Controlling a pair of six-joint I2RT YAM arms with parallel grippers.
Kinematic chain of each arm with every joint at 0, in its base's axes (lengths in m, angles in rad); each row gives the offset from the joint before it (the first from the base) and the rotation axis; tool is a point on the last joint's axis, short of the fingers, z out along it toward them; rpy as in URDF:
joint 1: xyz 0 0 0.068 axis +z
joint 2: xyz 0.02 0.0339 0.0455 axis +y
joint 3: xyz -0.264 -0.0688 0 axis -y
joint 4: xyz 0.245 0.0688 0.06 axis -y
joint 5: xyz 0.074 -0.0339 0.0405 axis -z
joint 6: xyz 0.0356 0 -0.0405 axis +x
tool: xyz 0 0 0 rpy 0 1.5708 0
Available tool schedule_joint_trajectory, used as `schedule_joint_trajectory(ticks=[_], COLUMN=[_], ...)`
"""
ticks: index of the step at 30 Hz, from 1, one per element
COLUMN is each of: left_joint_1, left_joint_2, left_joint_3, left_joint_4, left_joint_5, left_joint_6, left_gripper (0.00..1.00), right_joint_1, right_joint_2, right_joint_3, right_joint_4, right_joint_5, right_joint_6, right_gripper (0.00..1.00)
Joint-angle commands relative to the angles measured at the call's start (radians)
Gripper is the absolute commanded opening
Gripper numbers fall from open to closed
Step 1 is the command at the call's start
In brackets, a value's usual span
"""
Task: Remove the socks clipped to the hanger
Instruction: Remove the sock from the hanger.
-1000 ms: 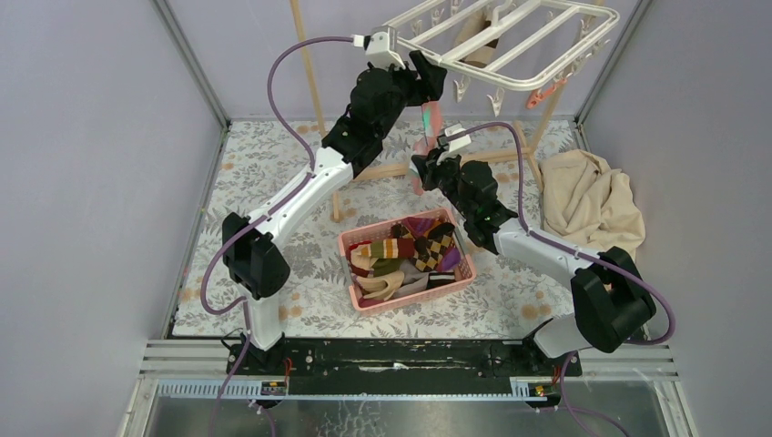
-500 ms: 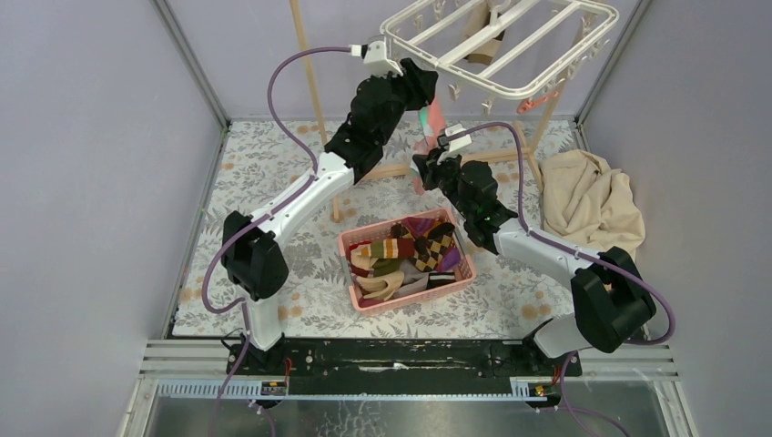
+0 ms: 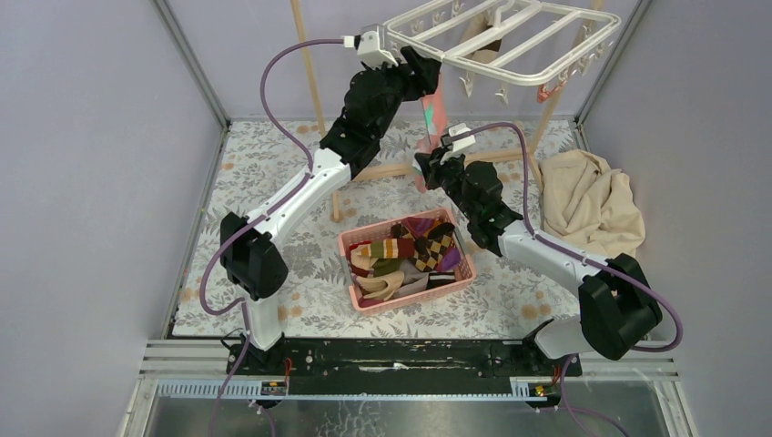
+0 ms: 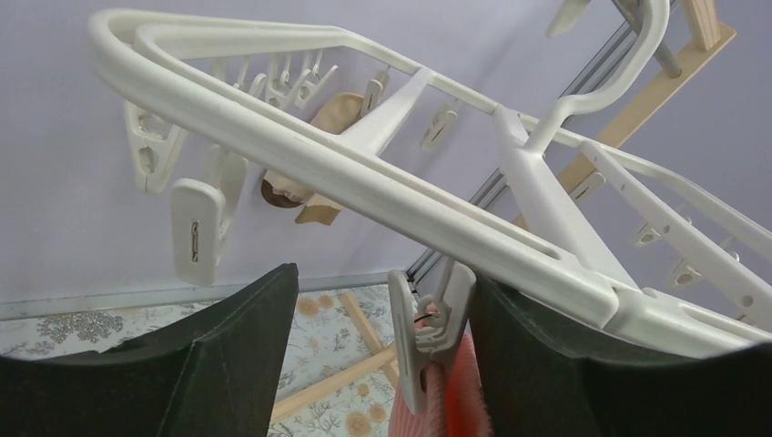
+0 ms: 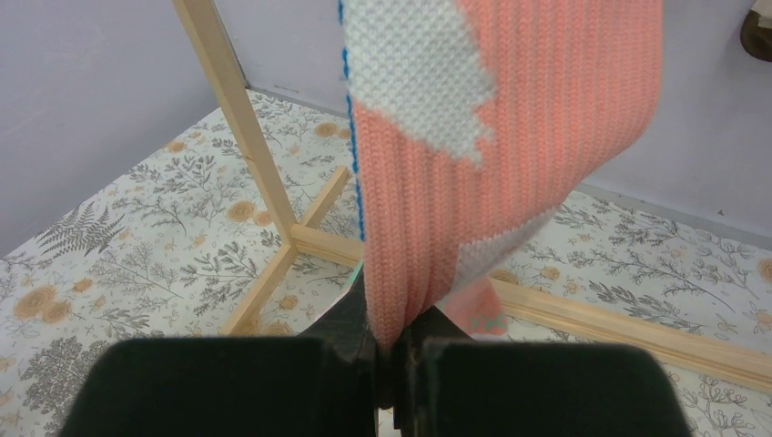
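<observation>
The pink-and-white sock goes back and down with my right gripper next and is released over the heap, because several socks already lie in the pink basket.
The white hanger hangs tilted at the top, by the back wall. My left gripper is raised to its near-left rail and is open. In the left wrist view a white clip sits between its fingers, against the right finger, still pinching a pink sock. That pink-and-white sock hangs taut down to my right gripper, which is shut on its lower end. A brown-tan sock is clipped farther back. Several socks lie in the pink basket.
A wooden rail frame stands behind the arms, and its base bars run along the floral table. A beige cloth is heaped at the right wall. Empty clips dangle from the hanger.
The hanger has swung slightly to the right. My left gripper followed it and narrowed slightly around the clip. The right gripper stays shut on the pink sock, which is pulled straighter.
</observation>
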Motion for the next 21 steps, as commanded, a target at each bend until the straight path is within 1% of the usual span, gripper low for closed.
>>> schedule_joint_trajectory(ticks=[1, 5, 8, 10, 16, 19, 21], left_joint_1=[0.007, 0.012, 0.015, 0.017, 0.021, 0.024, 0.024], left_joint_2=[0.006, 0.015, 0.021, 0.024, 0.029, 0.026, 0.026], left_joint_3=[0.029, 0.04, 0.051, 0.057, 0.066, 0.063, 0.062], left_joint_4=[0.066, 0.065, 0.055, 0.05, 0.037, 0.036, 0.035], left_joint_5=[0.009, 0.023, 0.03, 0.033, 0.041, 0.047, 0.051], left_joint_6=[-0.01, -0.018, -0.022, -0.026, -0.027, -0.028, -0.029], left_gripper=[0.72, 0.58, 0.41, 0.32, 0.25, 0.25, 0.27], right_joint_1=[0.011, 0.011, 0.01, 0.011, 0.011, 0.011, 0.011], right_joint_2=[-0.033, -0.029, -0.028, -0.028, -0.053, -0.09, -0.124], right_joint_3=[0.011, 0.008, 0.001, -0.004, -0.025, -0.039, -0.054], right_joint_4=[0.021, 0.024, 0.026, 0.027, 0.011, -0.028, -0.054], right_joint_5=[-0.009, -0.01, -0.011, -0.012, -0.04, -0.069, -0.103], right_joint_6=[-0.02, -0.017, -0.017, -0.017, -0.018, -0.017, 0.004], right_gripper=[0.0, 0.0, 0.0, 0.0, 0.0, 0.0, 0.0])
